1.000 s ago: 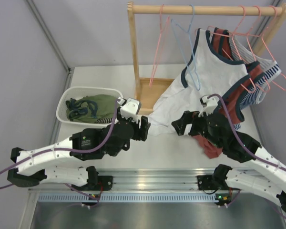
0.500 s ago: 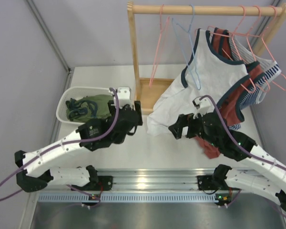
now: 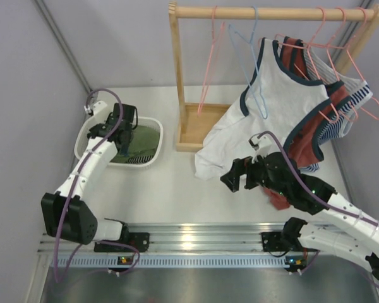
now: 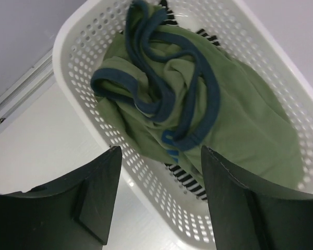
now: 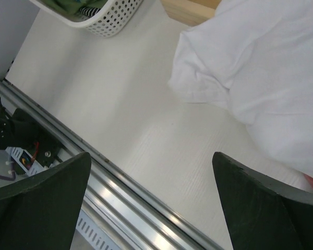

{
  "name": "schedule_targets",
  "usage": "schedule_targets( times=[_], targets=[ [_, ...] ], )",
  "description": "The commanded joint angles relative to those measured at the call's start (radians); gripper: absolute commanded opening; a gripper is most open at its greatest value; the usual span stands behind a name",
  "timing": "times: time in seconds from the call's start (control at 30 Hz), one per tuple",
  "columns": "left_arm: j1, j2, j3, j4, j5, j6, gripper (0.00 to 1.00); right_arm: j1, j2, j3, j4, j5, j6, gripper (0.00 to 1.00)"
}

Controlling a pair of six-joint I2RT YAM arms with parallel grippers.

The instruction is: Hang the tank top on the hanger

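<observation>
My left gripper will move down into the basket with its open fingers on both sides of the raised fold on top of the crumpled tank top, because the navy trim bends into that fold.
The olive-green tank top (image 3: pixel 144 137) with navy trim lies crumpled in the white basket (image 3: pixel 88 136) at the left; the left wrist view shows it (image 4: pixel 235 120) filling the basket. My left gripper (image 3: pixel 127 130) hovers above the basket's near rim (image 4: pixel 161 182), open and empty. The light-blue hanger (image 3: pixel 251 71) hangs by its hook from the wooden rail, bare. My right gripper (image 3: pixel 231 178) is open and empty over the table, just in front of the white top's hem (image 5: pixel 261 78).
A wooden rack (image 3: pixel 174 76) stands at the back with pink hangers (image 3: pixel 208 69). A white navy-trimmed top (image 3: pixel 275 95), a red garment (image 3: pixel 312 132) and a striped garment (image 3: pixel 350 104) hang at the right. A black-and-white striped garment (image 4: pixel 190 179) lies under the tank top. A metal rail (image 5: pixel 120 182) runs along the near edge.
My left arm has swung from the table's middle out to the left and back, over the basket. My right gripper has drifted slightly left and nearer. Both stay open.
</observation>
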Motion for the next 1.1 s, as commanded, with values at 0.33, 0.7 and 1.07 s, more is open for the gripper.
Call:
schedule_targets(
  times=[0.33, 0.7, 1.07],
  targets=[
    [0.241, 0.184, -0.026, 0.19, 0.078, -0.06, 0.66, 0.009, -0.049, -0.028, 0.035, -0.019, -0.026, 1.0],
    [0.245, 0.316, -0.049, 0.24, 0.092, -0.132, 0.65, 0.011, -0.05, -0.036, 0.015, -0.013, -0.044, 1.0],
    [0.245, 0.331, -0.049, 0.279, 0.098, -0.08, 0.0, 0.009, -0.029, -0.031, 0.007, -0.016, -0.061, 1.0]
  ],
)
